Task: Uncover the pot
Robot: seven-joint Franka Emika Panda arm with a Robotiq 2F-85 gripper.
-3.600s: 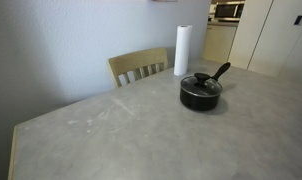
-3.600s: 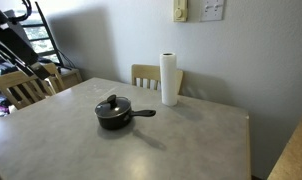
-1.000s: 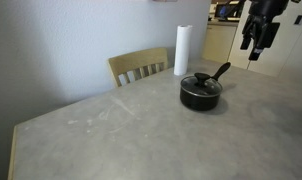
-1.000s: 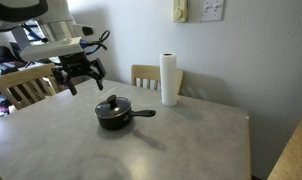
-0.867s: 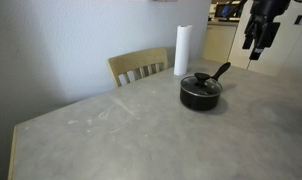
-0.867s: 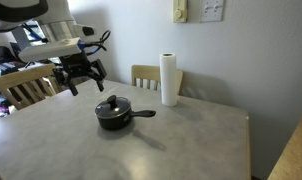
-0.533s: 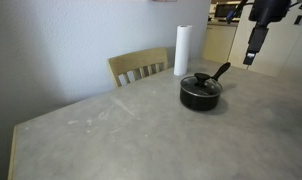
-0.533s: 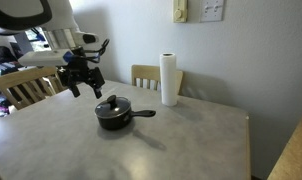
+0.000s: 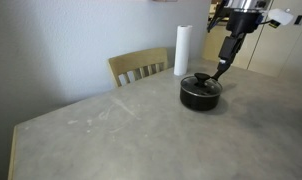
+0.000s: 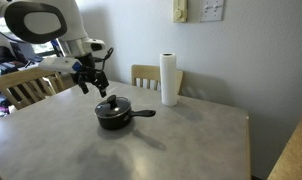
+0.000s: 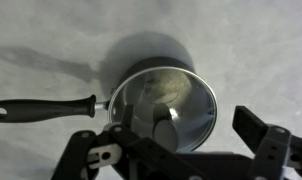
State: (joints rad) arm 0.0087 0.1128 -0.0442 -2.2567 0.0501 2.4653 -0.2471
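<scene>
My open gripper moves down and outward next until its fingers straddle the dark knob (image 10: 112, 99) (image 11: 165, 128), since they hang high above the lid, toward the arm's side.
The small black pot (image 9: 200, 95) (image 10: 116, 118) stands on the grey table in both exterior views, its long handle (image 11: 46, 107) straight out to one side. The round glass lid with metal rim (image 11: 186, 95) and dark knob (image 11: 169, 126) lies on it. My gripper (image 9: 229, 52) (image 10: 93, 83) hangs open above the pot, a little off toward the arm's side. In the wrist view the fingers (image 11: 171, 150) spread wide over the lid and hold nothing.
A white paper-towel roll (image 9: 181, 49) (image 10: 169, 79) stands behind the pot near the table's far edge. A wooden chair back (image 9: 137, 67) (image 10: 146, 76) rises beyond that edge. The grey tabletop (image 9: 121, 130) spreads wide in front of the pot.
The arm has swung in from the side toward the pot and lowered. The gripper now hangs almost over the lid. Pot and lid have not moved.
</scene>
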